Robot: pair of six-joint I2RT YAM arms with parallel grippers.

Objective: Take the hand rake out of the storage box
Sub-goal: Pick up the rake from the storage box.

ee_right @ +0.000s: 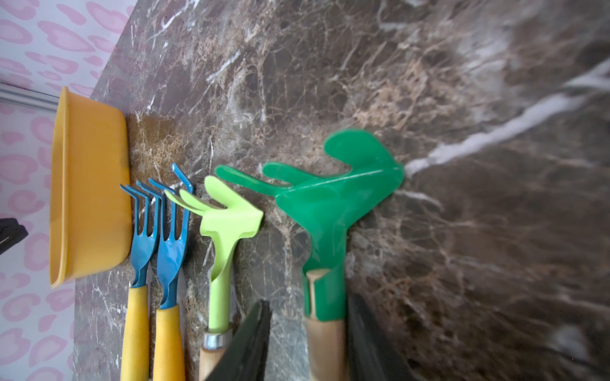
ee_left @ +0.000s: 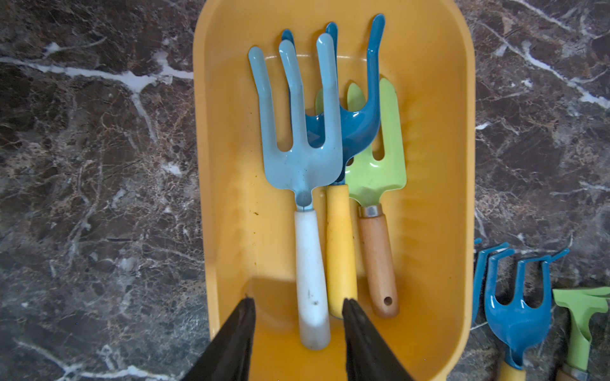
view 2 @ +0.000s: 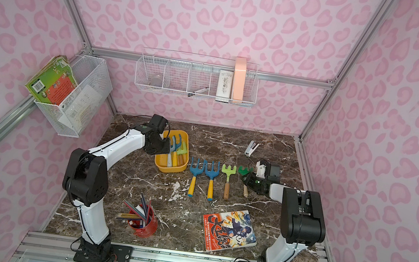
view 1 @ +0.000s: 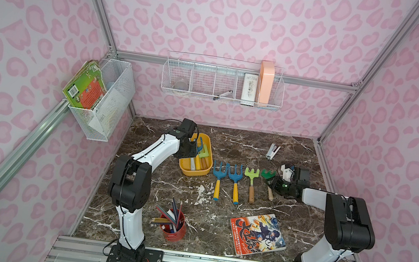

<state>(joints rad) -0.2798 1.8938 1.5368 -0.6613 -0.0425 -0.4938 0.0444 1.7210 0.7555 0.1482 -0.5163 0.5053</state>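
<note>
The light blue rake is on top of the dark blue one, so I should next lower my left gripper into the box and close on the white handle's fork end (view 1: 192, 159) (ee_left: 307, 233).
The yellow-orange storage box (view 1: 185, 170) (ee_left: 439, 138) stands on the marble table at the back left. Three hand rakes lie in it: a light blue one with a white handle (ee_left: 310, 264), a dark blue one with a yellow handle (ee_left: 340, 244) and a light green one with a wooden handle (ee_left: 378, 257). My left gripper (ee_left: 298, 308) (view 1: 194, 150) hovers open over the box's near end, its fingers either side of the white handle's end with a gap. My right gripper (ee_right: 307, 313) (view 1: 269, 181) is open around the wooden handle of a dark green rake (ee_right: 330, 204) lying on the table.
Two dark blue rakes (view 1: 218, 177) (view 1: 235, 181) and a light green rake (view 1: 251, 182) lie in a row right of the box. A red pencil cup (view 1: 174, 227), a comic book (view 1: 257, 234) and a stapler (view 1: 273, 151) are on the table. White wire baskets (view 1: 223, 83) (view 1: 106, 106) hang on the walls.
</note>
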